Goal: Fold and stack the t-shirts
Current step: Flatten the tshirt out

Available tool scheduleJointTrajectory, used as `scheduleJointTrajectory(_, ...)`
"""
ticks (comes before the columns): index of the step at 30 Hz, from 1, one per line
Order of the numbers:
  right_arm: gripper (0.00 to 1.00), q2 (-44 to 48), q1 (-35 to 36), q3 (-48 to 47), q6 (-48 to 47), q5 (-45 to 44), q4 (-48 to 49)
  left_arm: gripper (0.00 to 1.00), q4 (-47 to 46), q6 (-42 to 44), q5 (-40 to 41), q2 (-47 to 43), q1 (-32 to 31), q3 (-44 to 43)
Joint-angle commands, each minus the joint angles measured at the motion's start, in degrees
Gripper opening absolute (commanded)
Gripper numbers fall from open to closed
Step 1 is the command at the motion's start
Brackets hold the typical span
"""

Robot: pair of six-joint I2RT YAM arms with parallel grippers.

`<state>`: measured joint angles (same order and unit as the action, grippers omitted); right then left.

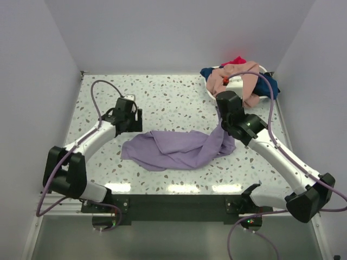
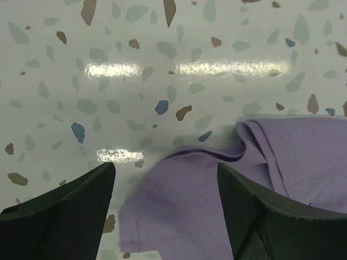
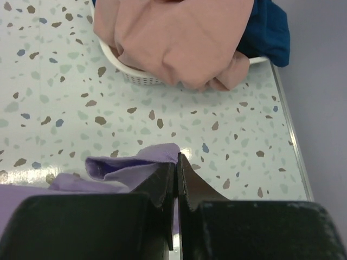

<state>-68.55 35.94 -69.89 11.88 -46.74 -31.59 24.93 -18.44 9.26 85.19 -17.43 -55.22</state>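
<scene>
My left gripper is due to shift next toward the lifted end, going back and down onto the near tip of the hemmed fold.
A lavender-purple t-shirt (image 1: pixel 173 147) lies crumpled across the middle of the table. Its right end rises to my right gripper (image 1: pixel 221 116), which is shut on a fold of it (image 3: pixel 135 165) and holds that end lifted. My left gripper (image 1: pixel 130 120) is open and hovers above the table, near the back edge of the shirt's left part. A peach-pink t-shirt (image 1: pixel 238 81), a navy blue one (image 1: pixel 271 85) and a red one (image 1: pixel 237 60) are heaped in the white basket (image 3: pixel 135 77) at the back right.
The basket (image 1: pixel 267 69) stands in the back right corner against the walls. Grey walls close the table on three sides. Purple cables (image 1: pixel 97 89) loop over both arms. The terrazzo tabletop (image 1: pixel 162 97) shows behind the shirt.
</scene>
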Motion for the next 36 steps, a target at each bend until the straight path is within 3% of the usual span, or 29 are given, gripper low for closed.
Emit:
scheduleJointTrajectory(1, 0.0, 1.41, -0.7, -0.69, 3.76, 2.52, 3.47, 0.8, -7.17, -0.81, 2.53, -9.93, -3.12, 0.71)
scheduleJointTrajectory(6, 0.0, 0.44, -0.7, 2.82, 5.78, 4.11, 3.91, 0.78, -9.36, -5.11, 0.34, -14.34, -16.64, 8.61)
scheduleJointTrajectory(14, 0.0, 2.19, -1.05, 5.72, 7.54, 6.05, 4.17, 0.73, -13.76, -11.7, -5.04, -9.87, -22.64, 14.96)
scheduleJointTrajectory(36, 0.0, 1.93, -1.4, 6.61, 7.54, 7.81, 4.96, 0.71, -28.97, -18.21, -10.21, 0.06, -23.79, 16.03)
